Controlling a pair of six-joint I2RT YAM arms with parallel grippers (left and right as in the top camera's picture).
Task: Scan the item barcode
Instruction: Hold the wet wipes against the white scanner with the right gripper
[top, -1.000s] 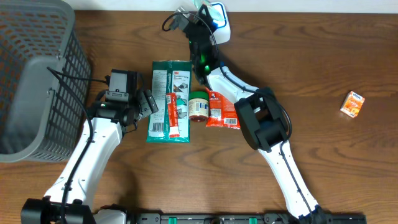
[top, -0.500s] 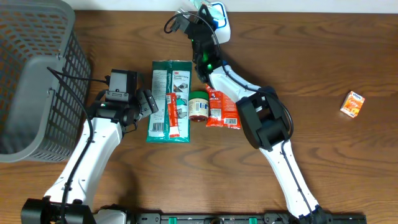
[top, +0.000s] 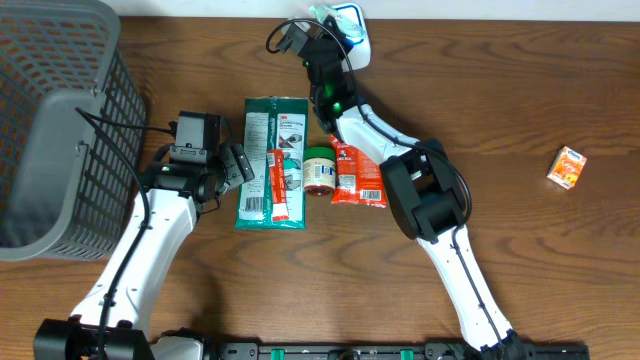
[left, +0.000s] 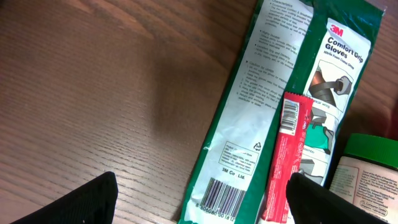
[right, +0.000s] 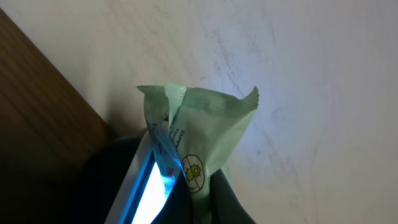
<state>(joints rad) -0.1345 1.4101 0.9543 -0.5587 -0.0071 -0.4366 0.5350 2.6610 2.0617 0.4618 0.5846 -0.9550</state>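
Note:
I will next carry the packet with my right gripper to its right in the overhead view, onto the clear wood by the orange box, then lower and release it.
My right gripper (top: 322, 24) is at the table's far edge, shut on a pale green packet (right: 205, 124) that stands up from its dark fingers (right: 198, 202). The packet is pressed against the white scanner (top: 353, 32), whose window (right: 149, 186) glows blue beside it. My left gripper (left: 202, 202) hovers open over the barcode end of a green gloves pack (left: 267, 93), its fingers well apart with nothing held. In the overhead view the left gripper (top: 238, 163) sits just left of that pack (top: 262, 140).
A red stick pack (top: 277, 185) lies on the gloves pack. A green-lidded jar (top: 319, 168) and a red packet (top: 357, 175) lie to its right. A grey basket (top: 60, 120) fills the left side. A small orange box (top: 566, 166) lies at the far right.
The right arm has shifted slightly right at the scanner with the packet in its grip. The left arm has not moved.

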